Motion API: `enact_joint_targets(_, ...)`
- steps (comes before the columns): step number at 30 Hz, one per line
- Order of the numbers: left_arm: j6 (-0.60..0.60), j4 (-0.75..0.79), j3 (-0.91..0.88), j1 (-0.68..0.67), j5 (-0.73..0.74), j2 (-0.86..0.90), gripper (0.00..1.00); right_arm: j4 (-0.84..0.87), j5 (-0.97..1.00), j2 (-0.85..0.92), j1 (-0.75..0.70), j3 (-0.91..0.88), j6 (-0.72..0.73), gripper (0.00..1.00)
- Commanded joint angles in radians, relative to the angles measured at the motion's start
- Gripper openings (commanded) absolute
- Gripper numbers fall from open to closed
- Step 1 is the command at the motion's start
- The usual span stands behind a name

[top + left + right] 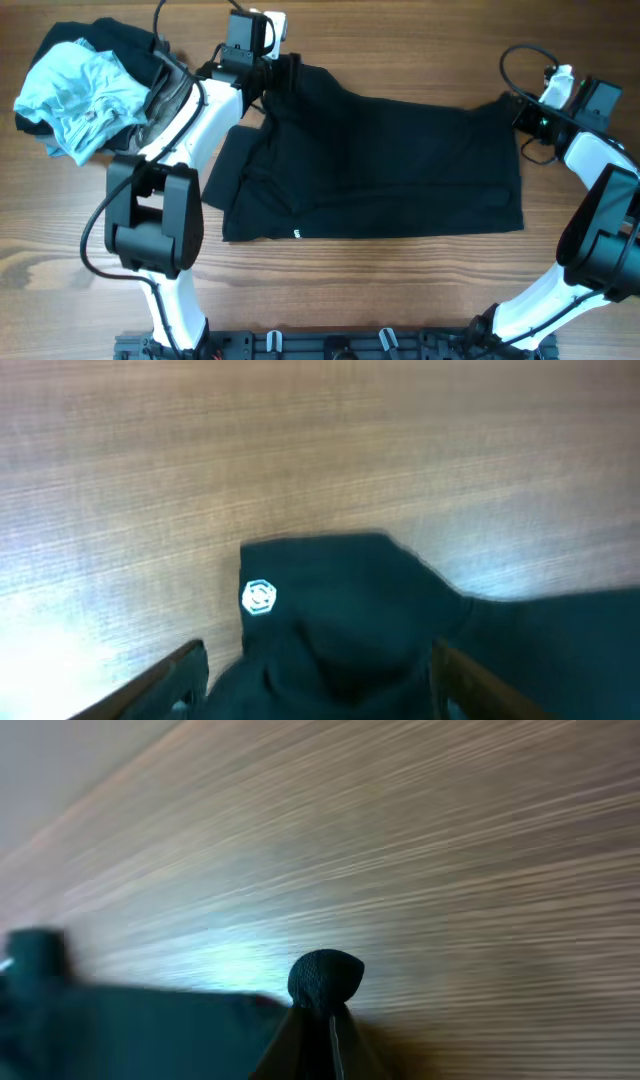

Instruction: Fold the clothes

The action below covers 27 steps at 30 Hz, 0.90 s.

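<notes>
The left gripper eases down and slightly to its right in the overhead view next and pinches the garment's far corner [306,80] [338,605], which lies that way below it.
A black garment [380,165] lies spread flat across the middle of the wooden table. My left gripper [272,72] is at its far left corner. In the left wrist view its fingers [318,665] stand wide apart with the black cloth [340,600] between them, and a small white logo [259,597] shows on the cloth. My right gripper [522,112] is at the garment's far right corner. In the right wrist view it [328,1030] is shut on a pinch of the black cloth [325,975], which bulges out past the fingertips.
A pile of other clothes sits at the far left corner: a light blue garment [85,95] on top of dark ones [125,40] and a grey-brown one [172,92]. Bare wood [400,290] runs along the near side.
</notes>
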Motion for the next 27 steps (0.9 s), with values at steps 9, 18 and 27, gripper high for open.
enact_joint_targets(9, -0.006, 0.303, 0.000, 0.002, 0.062, 0.280, 0.74, -0.071, -0.129, -0.036, 0.003, 0.016, -0.004, 0.05)
enact_joint_targets(18, -0.015, 0.405, 0.002, 0.011, 0.198, 0.295, 0.19, -0.081, -0.019, -0.038, 0.003, 0.017, -0.002, 0.04)
enact_joint_targets(27, -0.111, 0.388, 0.002, 0.056, 0.254, 0.099, 0.04, -0.158, 0.208, -0.186, 0.002, 0.062, -0.013, 0.04)
